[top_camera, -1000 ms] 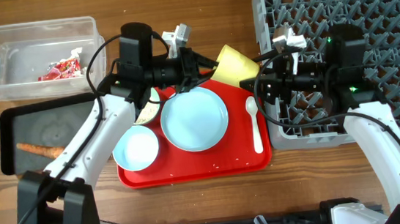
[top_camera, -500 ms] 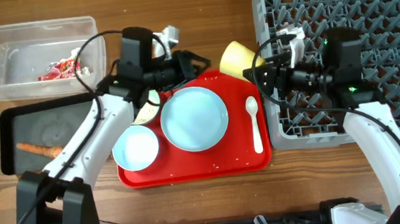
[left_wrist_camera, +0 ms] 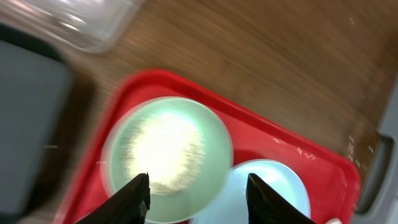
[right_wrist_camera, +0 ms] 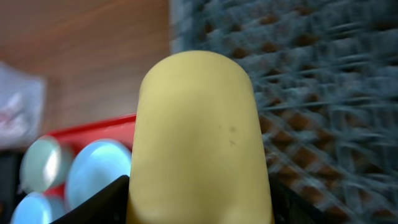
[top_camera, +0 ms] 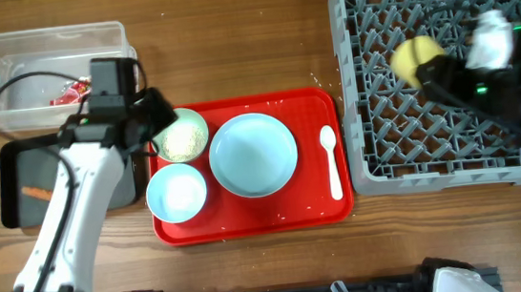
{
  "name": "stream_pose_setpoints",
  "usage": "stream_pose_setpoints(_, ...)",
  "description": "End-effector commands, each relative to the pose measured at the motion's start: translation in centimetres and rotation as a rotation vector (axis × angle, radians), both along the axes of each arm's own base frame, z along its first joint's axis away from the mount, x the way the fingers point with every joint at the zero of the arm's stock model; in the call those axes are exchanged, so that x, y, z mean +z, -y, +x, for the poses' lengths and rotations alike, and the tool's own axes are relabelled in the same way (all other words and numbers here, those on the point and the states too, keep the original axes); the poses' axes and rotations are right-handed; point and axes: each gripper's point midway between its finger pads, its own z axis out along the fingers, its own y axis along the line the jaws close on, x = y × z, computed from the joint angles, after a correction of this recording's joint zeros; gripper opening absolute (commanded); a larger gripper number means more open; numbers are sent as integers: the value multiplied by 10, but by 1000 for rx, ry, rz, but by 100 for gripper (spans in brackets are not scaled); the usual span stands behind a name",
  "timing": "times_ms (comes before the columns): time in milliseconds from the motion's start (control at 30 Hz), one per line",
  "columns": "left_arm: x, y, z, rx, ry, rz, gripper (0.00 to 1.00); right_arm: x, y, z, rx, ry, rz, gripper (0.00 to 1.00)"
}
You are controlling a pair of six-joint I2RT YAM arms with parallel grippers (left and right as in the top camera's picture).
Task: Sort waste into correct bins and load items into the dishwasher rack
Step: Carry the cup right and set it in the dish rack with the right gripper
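I need to carry the cup [top_camera: 417, 57] back over the rack's empty near rows, below my right gripper and to its right in the overhead view, and down to release.
My right gripper [top_camera: 433, 68] is shut on the small yellow cup [top_camera: 417, 57] and holds it over the left part of the grey dishwasher rack [top_camera: 433, 148]. In the right wrist view the cup [right_wrist_camera: 198, 137] fills the middle between my dark fingers [right_wrist_camera: 102, 202]. My left gripper [top_camera: 163, 125] is open and empty above the pale bowl [top_camera: 183, 134], which holds white rice [left_wrist_camera: 163, 149]. On the red tray [top_camera: 249, 222] are the pale blue plate [top_camera: 253, 154], a pale blue bowl [top_camera: 178, 192] and the white spoon [top_camera: 331, 163].
The clear tub [top_camera: 4, 70] at the back left holds the red wrapper [top_camera: 68, 91]. The black tray [top_camera: 14, 174] below it holds the orange-brown stick [top_camera: 37, 192], partly hidden by my left arm. The rack stands right against the red tray.
My right gripper has carried the yellow cup to the right, from the tray's corner to over the rack. My left gripper has let go of it and drawn back left over the pale bowl.
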Motion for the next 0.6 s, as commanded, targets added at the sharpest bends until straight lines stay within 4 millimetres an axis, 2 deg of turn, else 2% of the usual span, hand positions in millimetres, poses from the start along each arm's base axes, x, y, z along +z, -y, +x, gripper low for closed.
stream_pose_setpoints(0,21,-28,-3,58,57,103,50,7,66,-11,-186,-28,-168,16)
stream_pose_setpoints(133,25,-28,-4,58,68,102,49,-12,112,-23,-329,-114,-182,16)
stream_pose_setpoints(167,25,-28,-4,58,68,102,49,-21,133,-27,-406,-148,-170,16)
stream_pose_setpoints(233,25,-28,-4,58,67,102,49,-35,154,-32,-481,-198,-161,15)
stream_pose_setpoints(433,23,-28,-7,57,54,103,48,-82,189,-47,-594,-382,-155,14)
stream_pose_setpoints(567,23,-28,-7,57,53,103,47,-103,194,-42,-591,-435,-134,14)
